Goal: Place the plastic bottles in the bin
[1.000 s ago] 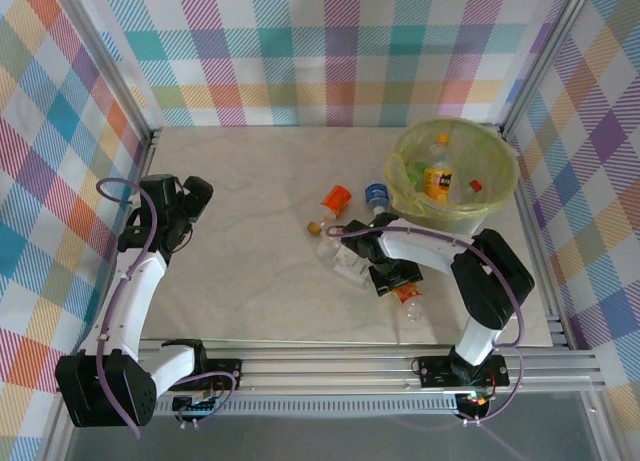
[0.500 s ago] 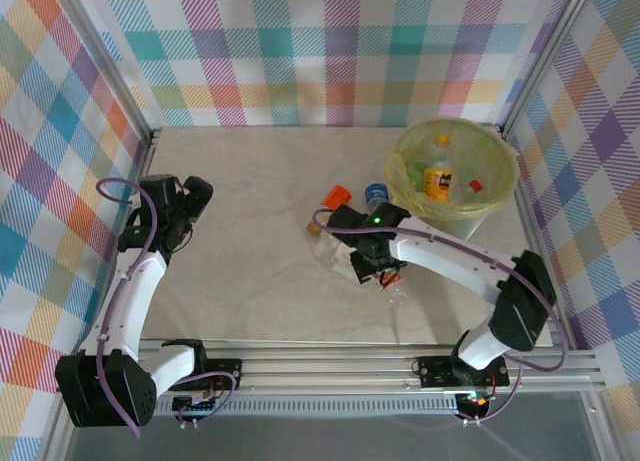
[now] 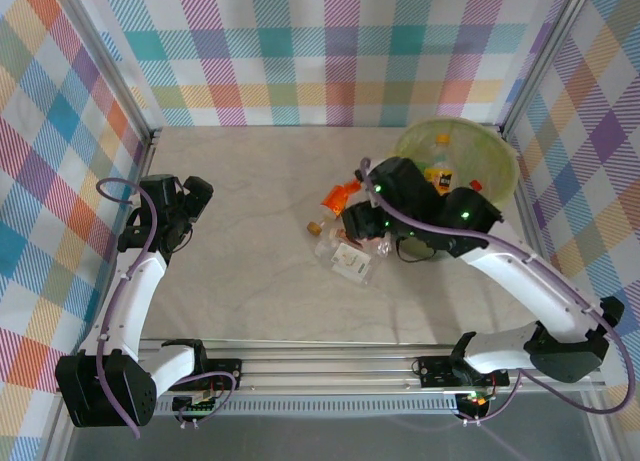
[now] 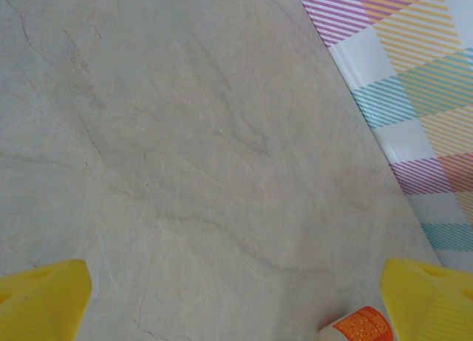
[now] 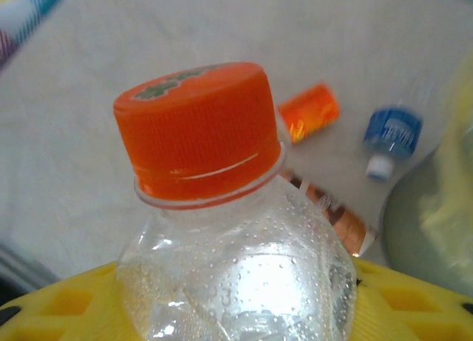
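The bin's opening lies outward, so my right gripper will next swing outward from over the table until it is over that opening and let go of the bottle there.
My right gripper is shut on a clear, dewy plastic bottle with an orange cap; its yellow fingers press the body from both sides. From above, this gripper hangs over the table just left of the bin, and the arm hides the bin's left rim. An orange bottle, a white-labelled one and a small brown-capped one lie on the table. My left gripper stands open at the far left, its fingers wide apart over bare table.
Inside the bin lie an orange-labelled bottle and a red cap. Below the held bottle I see an orange bottle, a blue-labelled one and a brown-labelled one. Checked walls close in the table.
My right gripper rose from the table's near middle with the orange-capped bottle and swung back and up toward the bin. The left arm stayed still.
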